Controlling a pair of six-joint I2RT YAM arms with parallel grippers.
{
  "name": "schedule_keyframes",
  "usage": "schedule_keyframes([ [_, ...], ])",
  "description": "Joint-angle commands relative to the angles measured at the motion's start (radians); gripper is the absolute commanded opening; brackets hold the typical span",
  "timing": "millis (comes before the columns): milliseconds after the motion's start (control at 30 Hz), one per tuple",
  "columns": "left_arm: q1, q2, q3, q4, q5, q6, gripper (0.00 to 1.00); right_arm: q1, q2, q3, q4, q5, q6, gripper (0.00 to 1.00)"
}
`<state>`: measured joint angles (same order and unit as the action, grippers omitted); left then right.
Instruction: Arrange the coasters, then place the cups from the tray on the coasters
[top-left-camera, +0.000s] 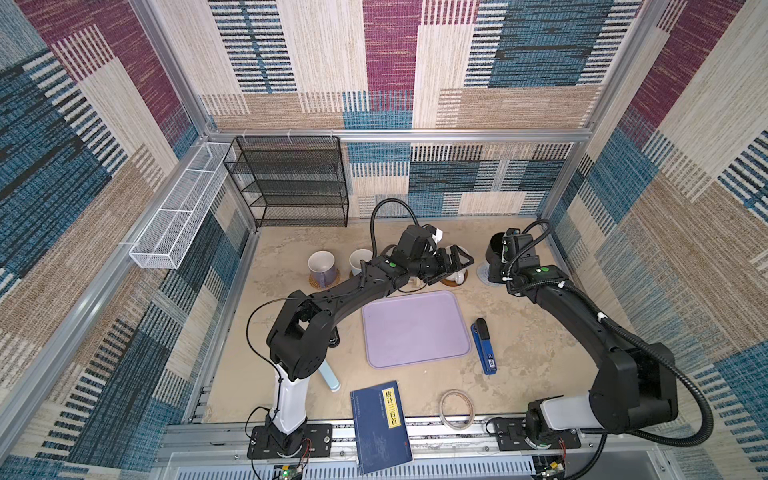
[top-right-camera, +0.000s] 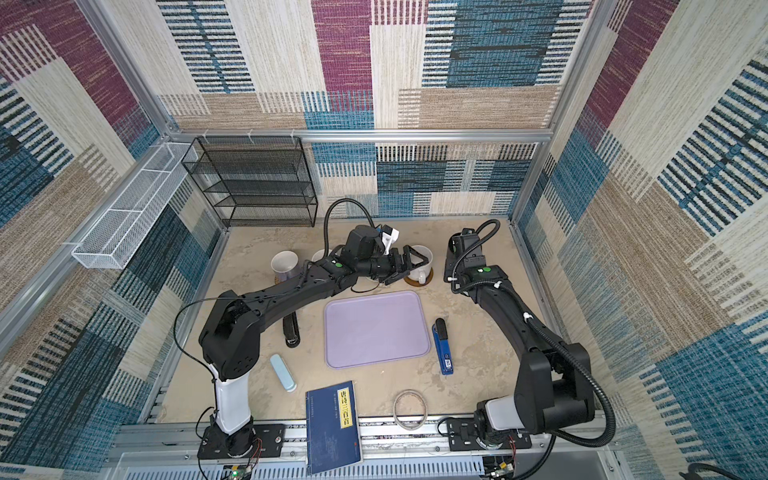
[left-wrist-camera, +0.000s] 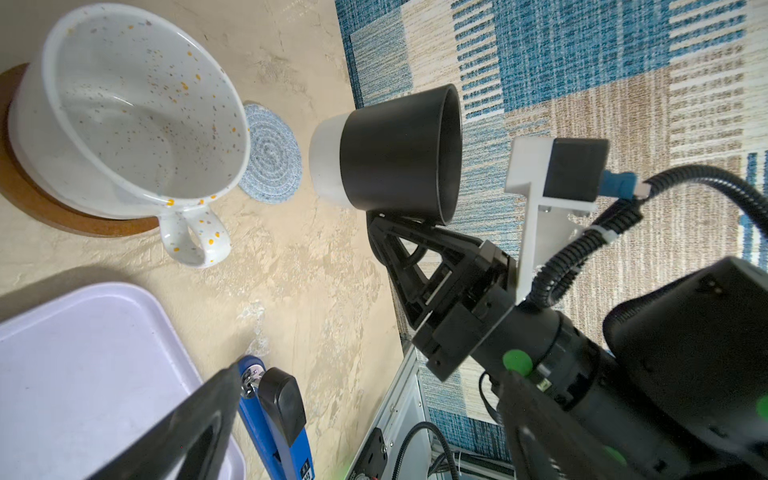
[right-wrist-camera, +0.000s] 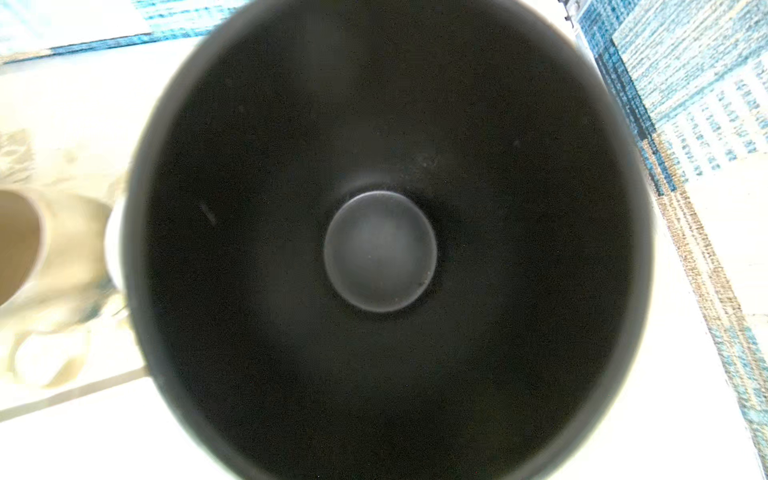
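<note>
The right gripper moves down next, sets the raised black cup's white base onto the grey-blue woven coaster (top-left-camera: 484, 274) and releases, since the coaster still lies empty below the cup.
The pale lilac tray (top-left-camera: 415, 328) lies bare mid-table. Behind it, a lilac cup (top-left-camera: 322, 266) stands on a tan rattan coaster (top-left-camera: 328, 283), with a cream-white cup (top-left-camera: 359, 258) beside it. A speckled white cup (left-wrist-camera: 137, 112) sits on a dark brown coaster (left-wrist-camera: 29, 203). My left gripper (top-right-camera: 409, 262) hovers open just beside that cup, holding nothing. My right gripper (left-wrist-camera: 399, 226) is shut on the black cup (left-wrist-camera: 399, 149), holding it just above the table over the grey-blue woven coaster (left-wrist-camera: 272, 153). The black cup's inside (right-wrist-camera: 382, 249) fills the right wrist view.
A blue stapler (top-left-camera: 484, 347) lies right of the tray, and a black stapler (top-right-camera: 291, 330) lies to its left. A dark blue book (top-left-camera: 380, 426), a clear tape ring (top-left-camera: 457, 409) and a light blue case (top-right-camera: 283, 372) lie near the front edge. A black wire shelf (top-left-camera: 286, 183) stands at the back left.
</note>
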<state>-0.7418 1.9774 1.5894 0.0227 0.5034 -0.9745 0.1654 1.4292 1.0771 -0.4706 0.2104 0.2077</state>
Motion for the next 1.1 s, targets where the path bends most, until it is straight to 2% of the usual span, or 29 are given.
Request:
schedule_keyframes([
  [0,-0.001,0.015,0.018,0.045,0.012,0.0,1.0,-0.013,0.024,0.017,0.135,-0.002,-0.03,0.0],
  [433,0.002,0.079,0.097,-0.016,0.023,0.025,1.0,-0.063,0.133,-0.016,0.184,-0.045,-0.097,0.0],
  [567,0.006,0.102,0.145,-0.081,0.032,0.054,1.0,-0.067,0.164,-0.021,0.19,-0.049,-0.102,0.0],
  [700,0.008,0.11,0.145,-0.069,0.035,0.042,1.0,-0.069,0.202,-0.013,0.175,-0.009,-0.108,0.0],
  [1067,0.007,0.103,0.11,-0.047,0.035,0.027,1.0,-0.07,0.251,0.001,0.201,0.002,-0.133,0.0],
])
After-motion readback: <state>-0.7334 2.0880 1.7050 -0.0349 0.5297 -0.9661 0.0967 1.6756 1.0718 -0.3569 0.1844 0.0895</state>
